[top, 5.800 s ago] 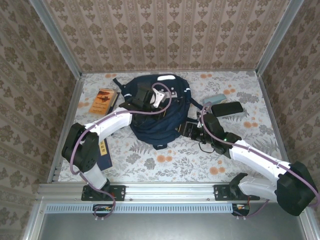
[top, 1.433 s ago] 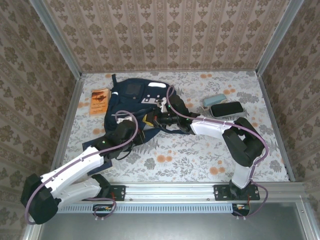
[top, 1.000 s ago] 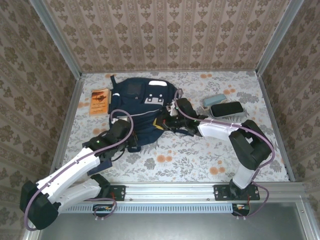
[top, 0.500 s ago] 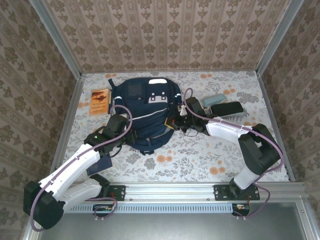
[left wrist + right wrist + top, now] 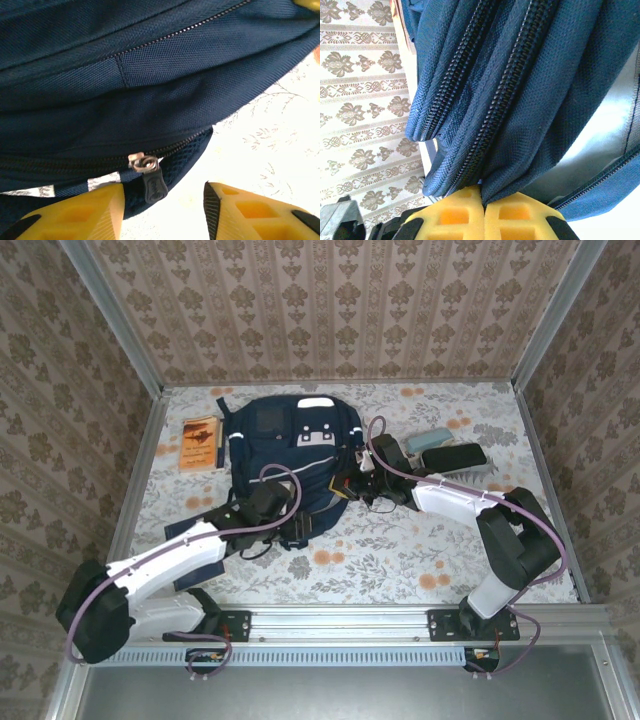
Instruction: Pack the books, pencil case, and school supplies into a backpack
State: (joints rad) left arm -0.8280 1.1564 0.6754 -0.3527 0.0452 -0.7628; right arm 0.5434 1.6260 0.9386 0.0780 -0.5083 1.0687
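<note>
The pinched fold of fabric in my right gripper moves toward the dark pencil case (image 5: pixel 453 457) next and is then released, which stretches the bunched fabric away from the backpack's zipper pull.
The navy backpack (image 5: pixel 290 445) lies flat at mid-table, its front pocket facing up. My left gripper (image 5: pixel 300 527) is at its near edge and open. In the left wrist view the yellow fingers (image 5: pixel 75 215) stand apart on either side of a black zipper pull (image 5: pixel 153 183), which hangs free from a metal slider on the backpack (image 5: pixel 150 65). My right gripper (image 5: pixel 353 483) is shut on a fold of the backpack's right side. In the right wrist view its pads (image 5: pixel 515 212) pinch navy fabric (image 5: pixel 545 100) beside two zipper tracks. An orange-brown book (image 5: pixel 200 442) lies left of the backpack.
A dark pencil case (image 5: pixel 453 456) and a pale blue-green box (image 5: pixel 428 439) lie right of the backpack, just beyond my right arm. Patterned walls and metal posts close in the flowered table (image 5: pixel 400 550) on three sides.
My left gripper has opened and swung right along the backpack's near edge to the zipper pull. Over the last second the backpack was pulled flat and to the right. The right gripper's grip is unchanged.
</note>
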